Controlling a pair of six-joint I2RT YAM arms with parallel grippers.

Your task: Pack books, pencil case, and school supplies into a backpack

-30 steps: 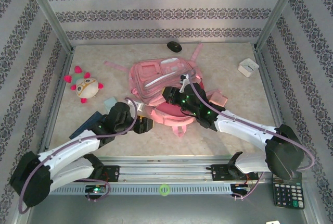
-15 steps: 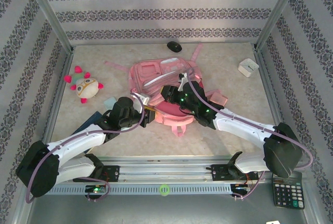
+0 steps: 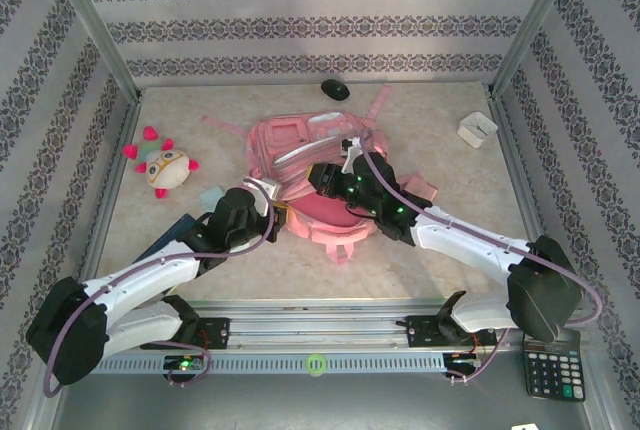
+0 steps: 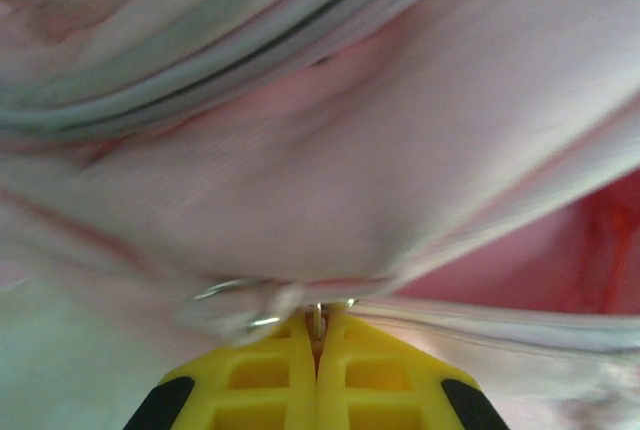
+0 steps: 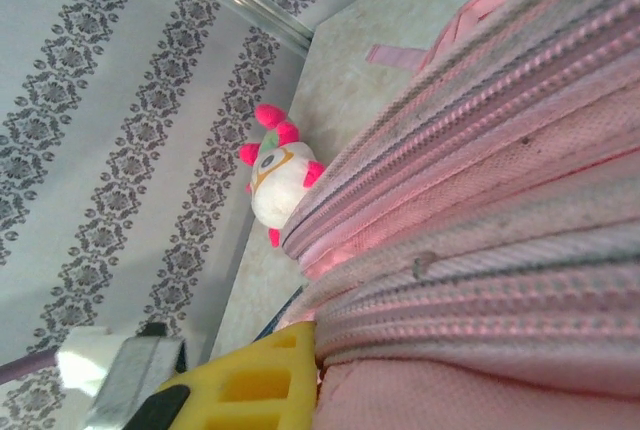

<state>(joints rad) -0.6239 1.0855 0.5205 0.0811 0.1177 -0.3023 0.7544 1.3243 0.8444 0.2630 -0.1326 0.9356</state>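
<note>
The left gripper pulls the metal zipper pull away from my base along the backpack's side edge (image 3: 253, 163) next, then lets go of it there.
The pink backpack (image 3: 298, 155) lies in the middle of the table. My left gripper (image 3: 277, 213) is at its near left edge, and the left wrist view has its yellow fingers (image 4: 260, 380) shut on a metal zipper pull (image 4: 318, 318) against the pink fabric (image 4: 330, 150). My right gripper (image 3: 322, 179) holds the bag's zipped edge up near the middle. In the right wrist view one yellow finger (image 5: 250, 385) presses into the zipped fabric (image 5: 480, 250) and the other finger is hidden behind it. The dark blue book (image 3: 178, 226) and the pale blue pencil case (image 3: 212, 196) lie left of the bag. A small pink block (image 3: 425, 190) lies to its right.
A white and pink plush toy (image 3: 165, 165) sits at the left, also seen from the right wrist (image 5: 280, 180). A white square box (image 3: 477, 129) stands at the back right and a black oval thing (image 3: 335, 89) by the back wall. A calculator (image 3: 553, 375) lies off the table's near right corner.
My left gripper moved toward the back to the backpack's edge and closed on the zipper pull. The right arm barely moved; the bag's near edge shifted slightly.
</note>
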